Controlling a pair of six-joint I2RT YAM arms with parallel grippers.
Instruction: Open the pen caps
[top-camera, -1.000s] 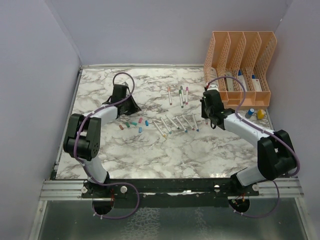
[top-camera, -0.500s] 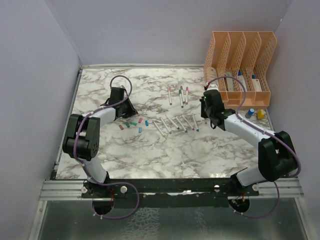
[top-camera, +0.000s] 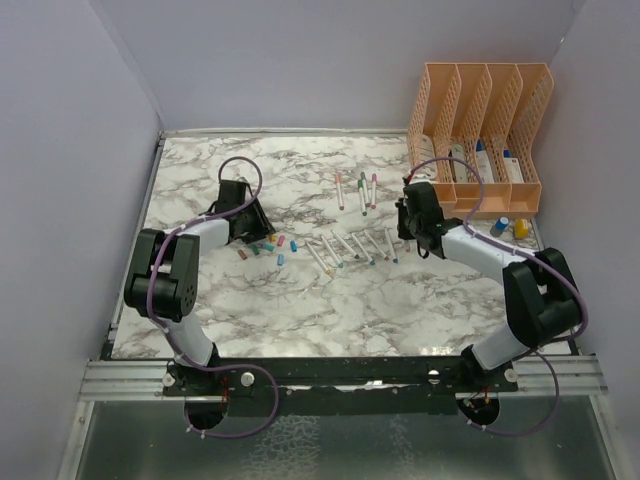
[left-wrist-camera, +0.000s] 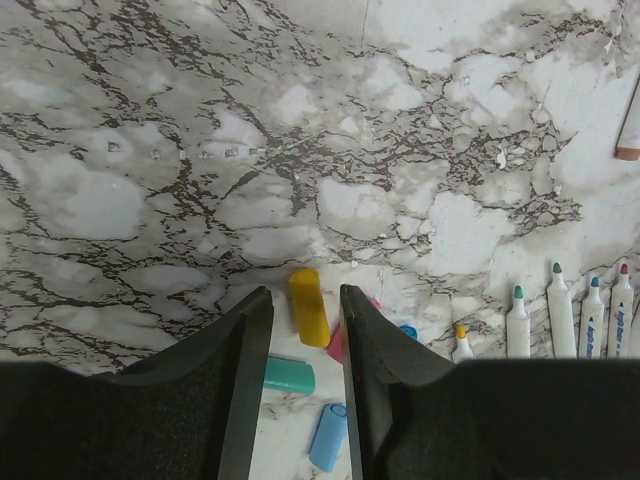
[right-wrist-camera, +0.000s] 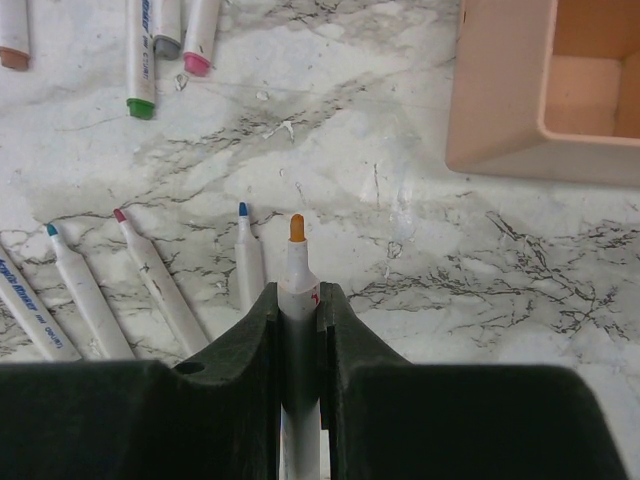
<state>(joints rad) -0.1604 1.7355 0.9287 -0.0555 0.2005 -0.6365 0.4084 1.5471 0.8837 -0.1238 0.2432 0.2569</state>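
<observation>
The right gripper's pen, orange tip already bare, goes down next toward the row of uncapped pens, beside the nearest blue-tipped pen.
Several loose pen caps (top-camera: 268, 246) lie left of centre on the marble table. In the left wrist view a yellow cap (left-wrist-camera: 307, 310), a teal cap (left-wrist-camera: 289, 375), a blue cap (left-wrist-camera: 328, 437) and a part-hidden pink cap (left-wrist-camera: 337, 345) show. My left gripper (left-wrist-camera: 303, 293) (top-camera: 252, 222) is open and empty, with the yellow cap lying on the table just at its tips. My right gripper (right-wrist-camera: 298, 292) (top-camera: 408, 228) is shut on a white uncapped pen (right-wrist-camera: 297, 262) with an orange tip. A row of uncapped pens (top-camera: 350, 246) lies beside it.
Four capped pens (top-camera: 357, 190) lie farther back; they also show in the right wrist view (right-wrist-camera: 141, 60). A peach lattice organiser (top-camera: 480, 140) stands at the back right, its corner close to my right gripper (right-wrist-camera: 500, 90). Small blue and yellow bottles (top-camera: 510, 227) stand in front of it.
My left gripper has moved slightly nearer and to the left, beside the cluster of caps. My right gripper has shifted slightly left with the pen still in it.
</observation>
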